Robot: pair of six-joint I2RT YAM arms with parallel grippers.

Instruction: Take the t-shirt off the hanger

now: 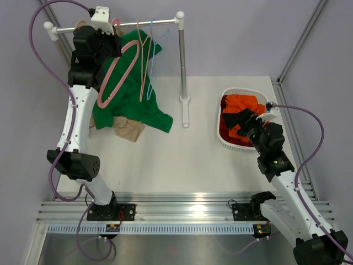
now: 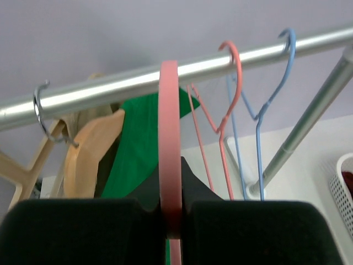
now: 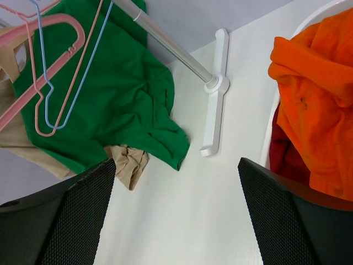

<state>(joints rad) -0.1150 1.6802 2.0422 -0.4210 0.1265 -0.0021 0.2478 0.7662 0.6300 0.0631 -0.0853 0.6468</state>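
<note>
The left gripper moves outward and down next to hang the thick pink hanger's hook on the bar (image 1: 126, 25), and then releases it. That hanger is bare, with the t-shirt in the basket (image 1: 229, 144).
The bright orange t-shirt (image 1: 242, 105) lies crumpled in the white basket (image 1: 229, 144) at the right, off the hanger; the right wrist view shows the t-shirt (image 3: 314, 88) at its right edge. The thick pink hanger (image 1: 103, 104) is bare and hangs slanted in front of a green shirt. My left gripper (image 1: 113, 44) is up at the rail, shut on the hanger's broad hook (image 2: 169, 138), which is still in front of the rail. In the left wrist view the left gripper (image 2: 171, 207) pinches the broad hook between both fingers. My right gripper (image 1: 259, 118) hovers over the basket, open and empty (image 3: 176, 210).
A metal rail (image 1: 160, 23) on a white post (image 1: 182, 61) carries a thin pink wire hanger (image 2: 229, 88), a blue wire hanger (image 2: 273, 94) and a beige wooden hanger (image 2: 91, 149). A green shirt (image 1: 129, 105) drapes onto the table over beige cloth (image 1: 129, 131). A dark red garment (image 3: 284, 154) lies under the t-shirt.
</note>
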